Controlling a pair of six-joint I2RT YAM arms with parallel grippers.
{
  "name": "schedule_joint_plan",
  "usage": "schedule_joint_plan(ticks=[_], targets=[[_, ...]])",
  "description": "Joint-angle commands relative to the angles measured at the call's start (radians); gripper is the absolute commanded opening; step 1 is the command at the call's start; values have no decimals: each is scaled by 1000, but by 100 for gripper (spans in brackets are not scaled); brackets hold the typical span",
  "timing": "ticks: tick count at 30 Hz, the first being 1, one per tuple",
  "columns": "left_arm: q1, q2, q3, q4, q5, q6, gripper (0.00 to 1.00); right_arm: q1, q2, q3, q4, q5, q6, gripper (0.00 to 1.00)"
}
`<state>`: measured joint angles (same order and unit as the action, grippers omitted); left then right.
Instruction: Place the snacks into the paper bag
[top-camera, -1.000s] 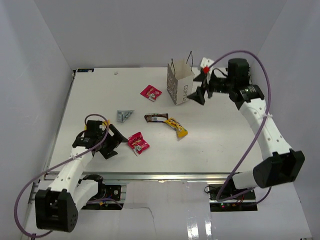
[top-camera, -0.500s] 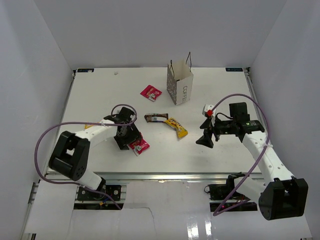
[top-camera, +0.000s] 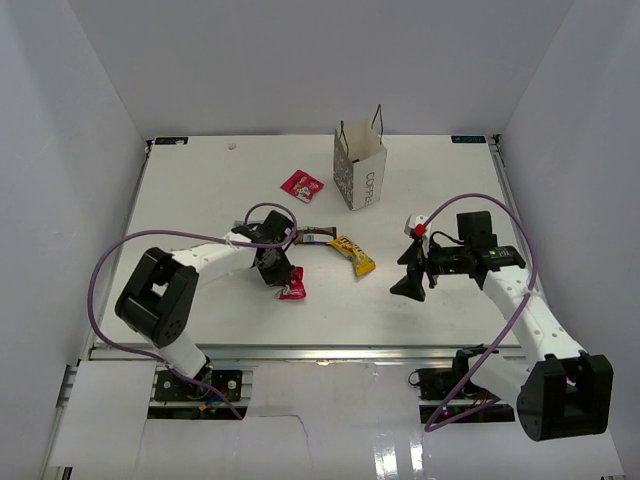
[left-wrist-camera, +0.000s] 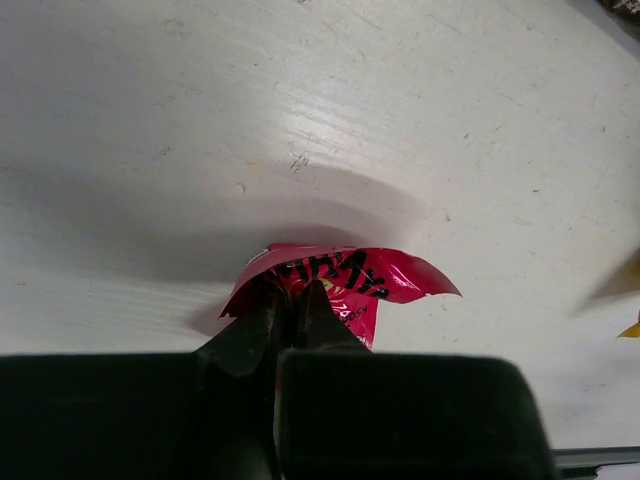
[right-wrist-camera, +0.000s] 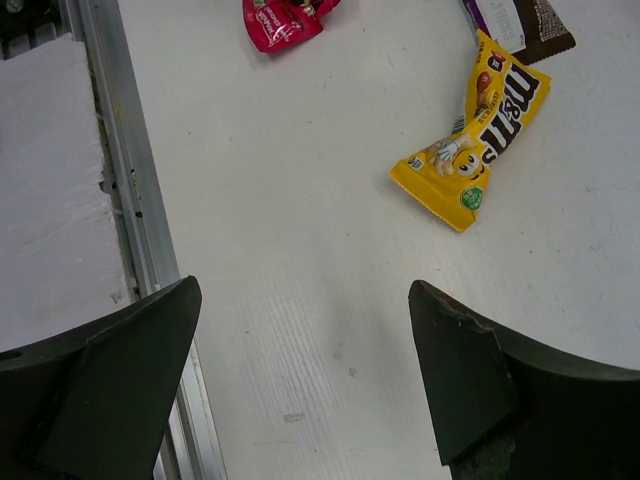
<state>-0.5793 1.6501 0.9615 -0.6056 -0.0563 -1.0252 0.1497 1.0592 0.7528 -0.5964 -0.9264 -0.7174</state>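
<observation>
The paper bag stands upright, so next my left gripper needs to rise to clear the bag's rim, then swing outward over the bag's opening (top-camera: 361, 140) to release the packet.
In the left wrist view my left gripper (left-wrist-camera: 292, 295) is shut on the near edge of a pink-red snack packet (left-wrist-camera: 372, 281), which crumples up off the table. From above, that gripper (top-camera: 282, 277) and packet (top-camera: 293, 291) sit near the table's front middle. A second pink-red packet (top-camera: 300, 184), a dark brown bar (top-camera: 314, 237) and a yellow packet (top-camera: 354, 255) lie flat. The white paper bag (top-camera: 360, 170) stands upright at the back. My right gripper (top-camera: 410, 270) hangs open over bare table, right of the yellow packet (right-wrist-camera: 482, 130), with nothing between its fingers (right-wrist-camera: 120, 350).
A metal rail (right-wrist-camera: 120, 170) runs along the table's front edge, close under the right gripper. White walls close in the table on the left, right and back. The left arm's purple cable (top-camera: 120, 260) loops over the left part of the table.
My left gripper swung right to the front pink-red packet and closed on it, nudging it right. The right arm came from beside the bag down to the front right, still open.
</observation>
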Motion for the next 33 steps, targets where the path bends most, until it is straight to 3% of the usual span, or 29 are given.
schedule_joint_plan(ticks=[1, 5, 6, 10, 17, 20, 24, 28, 33], targets=[[-17, -34, -37, -16, -40, 95, 0, -6, -11, -3, 30, -38, 6, 90], [-21, -231, 23, 151, 56, 284, 0, -6, -5, 0, 30, -38, 4, 90], [-21, -295, 40, 194, 143, 325, 0, -6, -4, 0, 30, -40, 3, 90], [-21, -337, 173, 395, 262, 528, 0, -7, 2, 8, 32, -40, 4, 90], [-21, -64, 658, 524, 343, 609, 0, -7, 5, 16, 30, -34, 7, 90], [-21, 80, 779, 578, 380, 664, 0, -10, 2, 17, 30, -32, 10, 90], [-19, 261, 1044, 575, 343, 723, 0, -13, -8, 14, 33, -32, 12, 90], [-19, 384, 1164, 636, 285, 766, 0, -22, -22, 2, 46, -35, 33, 90], [-19, 442, 1152, 734, 233, 846, 0, -42, -44, -17, 63, -46, 55, 90]])
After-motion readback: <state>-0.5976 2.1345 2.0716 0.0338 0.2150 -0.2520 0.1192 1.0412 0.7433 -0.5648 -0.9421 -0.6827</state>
